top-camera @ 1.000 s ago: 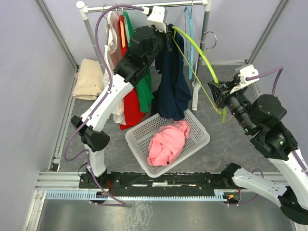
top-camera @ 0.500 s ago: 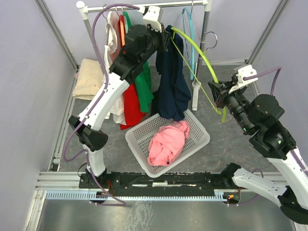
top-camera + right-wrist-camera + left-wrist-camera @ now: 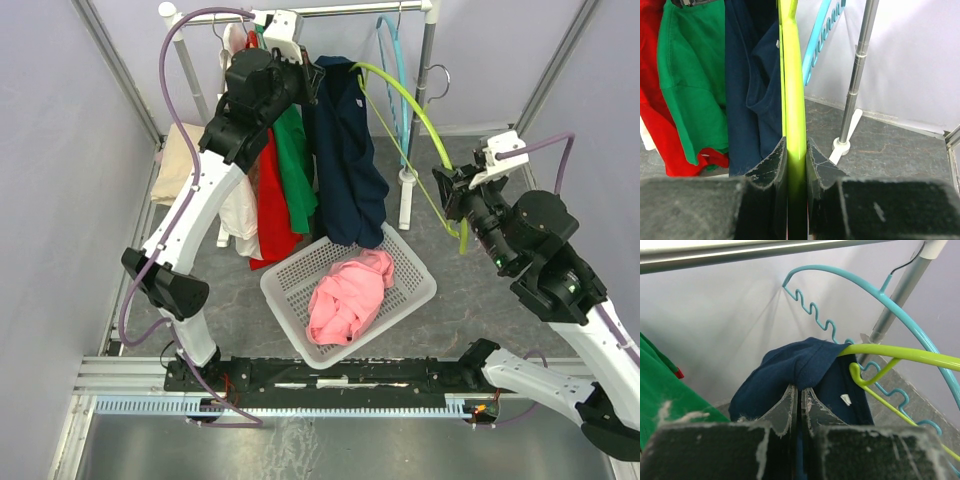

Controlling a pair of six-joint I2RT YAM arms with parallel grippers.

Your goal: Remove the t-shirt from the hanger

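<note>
I will next carry the unhooked hanger outward with my right gripper, left in the top view, and release it on the rack's bar (image 3: 355,11).
A navy t-shirt (image 3: 345,150) hangs from my left gripper (image 3: 315,72), which is shut on a fold of its cloth (image 3: 807,362) up by the rail. One end of the lime-green hanger (image 3: 415,125) still reaches into the shirt at the top (image 3: 900,352). My right gripper (image 3: 455,195) is shut on the hanger's other arm (image 3: 795,100), with the jaws pressed on both sides of it. The shirt's lower hem dangles just above the basket.
Red and green shirts (image 3: 285,175) and a white one hang on the rail (image 3: 350,10) to the left. An empty blue hanger (image 3: 840,280) hangs at the right. A white basket (image 3: 415,295) holds a pink garment (image 3: 345,295). A beige cloth (image 3: 185,160) lies far left. The rack's post (image 3: 420,110) stands between the arms.
My left gripper has pulled the navy shirt's top leftward along the rail, drawing it partway off the lime hanger. The right gripper holds the hanger nearly still.
</note>
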